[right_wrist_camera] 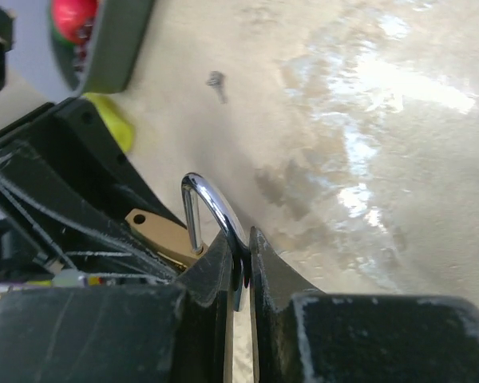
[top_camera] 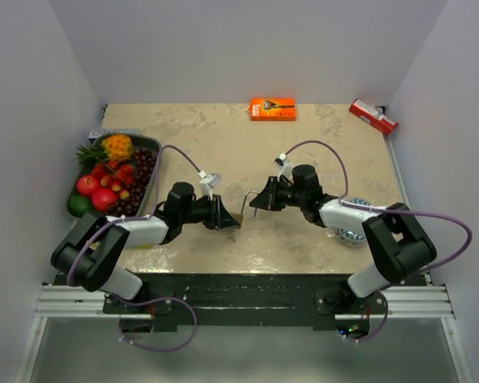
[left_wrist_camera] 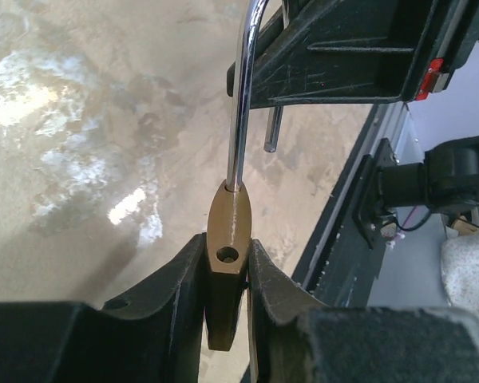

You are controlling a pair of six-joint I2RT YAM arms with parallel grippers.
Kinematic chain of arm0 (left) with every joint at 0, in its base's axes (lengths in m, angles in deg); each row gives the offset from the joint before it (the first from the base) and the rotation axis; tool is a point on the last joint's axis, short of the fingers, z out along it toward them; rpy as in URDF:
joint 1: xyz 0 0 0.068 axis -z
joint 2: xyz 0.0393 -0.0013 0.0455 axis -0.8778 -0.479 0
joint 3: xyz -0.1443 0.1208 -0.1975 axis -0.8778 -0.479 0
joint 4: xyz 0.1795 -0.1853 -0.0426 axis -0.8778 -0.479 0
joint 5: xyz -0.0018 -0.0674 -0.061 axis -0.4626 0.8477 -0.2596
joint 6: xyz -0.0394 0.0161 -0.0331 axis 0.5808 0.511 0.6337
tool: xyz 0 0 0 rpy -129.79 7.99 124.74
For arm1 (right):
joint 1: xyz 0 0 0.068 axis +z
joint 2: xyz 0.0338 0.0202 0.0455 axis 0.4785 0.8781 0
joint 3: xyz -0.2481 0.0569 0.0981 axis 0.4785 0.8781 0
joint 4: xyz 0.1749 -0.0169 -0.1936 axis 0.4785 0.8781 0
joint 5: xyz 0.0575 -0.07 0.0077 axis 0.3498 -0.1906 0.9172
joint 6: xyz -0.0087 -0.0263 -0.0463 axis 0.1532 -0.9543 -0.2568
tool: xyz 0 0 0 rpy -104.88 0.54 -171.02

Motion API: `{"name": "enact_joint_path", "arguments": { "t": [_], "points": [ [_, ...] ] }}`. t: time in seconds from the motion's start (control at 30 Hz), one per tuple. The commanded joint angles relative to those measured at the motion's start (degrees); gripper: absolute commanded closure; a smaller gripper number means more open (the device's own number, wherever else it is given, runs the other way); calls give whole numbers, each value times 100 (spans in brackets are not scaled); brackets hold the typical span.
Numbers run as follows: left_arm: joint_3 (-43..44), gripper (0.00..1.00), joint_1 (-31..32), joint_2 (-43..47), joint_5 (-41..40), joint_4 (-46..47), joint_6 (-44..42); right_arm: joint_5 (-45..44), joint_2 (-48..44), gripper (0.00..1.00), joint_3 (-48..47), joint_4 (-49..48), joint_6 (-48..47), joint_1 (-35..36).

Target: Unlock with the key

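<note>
I will lower the brass body [right_wrist_camera: 160, 233] to the table beneath before I open my left gripper.
My left gripper [left_wrist_camera: 227, 239] is shut on the brass body of the padlock [left_wrist_camera: 227, 227], holding it above the table a little in front of the middle [top_camera: 241, 215]. The chrome shackle [left_wrist_camera: 239, 104] rises from the body. Its free end [left_wrist_camera: 273, 128] is out of the empty hole in the top of the body. From the right, my right gripper [right_wrist_camera: 241, 239] is shut on the bend of the shackle [right_wrist_camera: 211, 199], and the brass body [right_wrist_camera: 160, 233] shows just beyond it. In the top view both grippers [top_camera: 223, 215] [top_camera: 259, 199] meet at the padlock. The key lies on the table.
A grey tray [top_camera: 152, 152] of fruit stands at the left. An orange box [top_camera: 272, 108] and a red box [top_camera: 373, 116] lie along the back edge. A blue-and-white ball [top_camera: 351, 233] sits under the right arm. A small dark thing [right_wrist_camera: 215, 82] lies on the table.
</note>
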Motion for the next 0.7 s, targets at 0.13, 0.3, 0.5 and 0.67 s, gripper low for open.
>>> {"name": "enact_joint_path", "arguments": {
  "t": [0.13,0.3,0.5,0.67],
  "points": [
    [663,100,-99,-949,-232,561,236,-1593,866,96,-915,452,-860,-96],
    [900,92,-240,-1494,-232,685,307,-1874,1471,89,-1406,655,-957,-87],
    [1181,58,-486,-1864,-328,546,219,-2120,1895,71,-1776,840,-940,-87],
    [1366,38,-486,-1891,-565,237,-36,-2445,1834,56,-1803,910,-957,-96]
  ]
}}
